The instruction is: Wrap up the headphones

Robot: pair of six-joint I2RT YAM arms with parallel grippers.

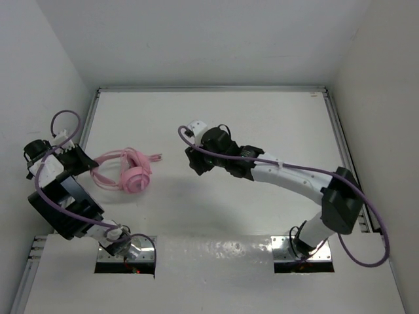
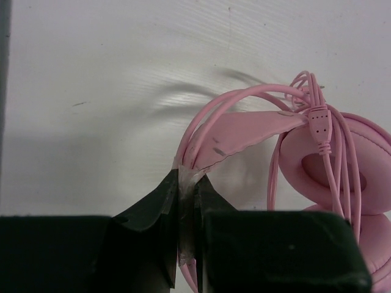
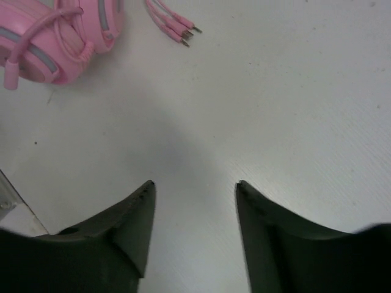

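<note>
The headband hangs above its shadow, so my left gripper will next move down toward the bare tabletop just below it and let go of the headband point(image 2: 244, 125) there.
The pink headphones point(image 1: 134, 174) lie on the white table at the left, earcups together, with the thin pink cable looped over them point(image 2: 333, 165). My left gripper point(image 2: 190, 176) is shut on the thin headband point(image 2: 244, 125), at the left end of the headphones point(image 1: 90, 163). The cable's plugs point(image 3: 181, 30) rest on the table just beyond the earcups point(image 3: 55, 36). My right gripper point(image 3: 194, 183) hangs open over bare table with nothing between its fingers. In the top view it sits to the right of the headphones point(image 1: 194, 165), apart from them.
White walls close in the table on the left, back and right. Metal rails point(image 1: 340, 131) run along its edges. Purple arm cables point(image 1: 65, 118) loop off both arms. Two cut-outs point(image 1: 124, 261) hold the arm bases at the near edge.
</note>
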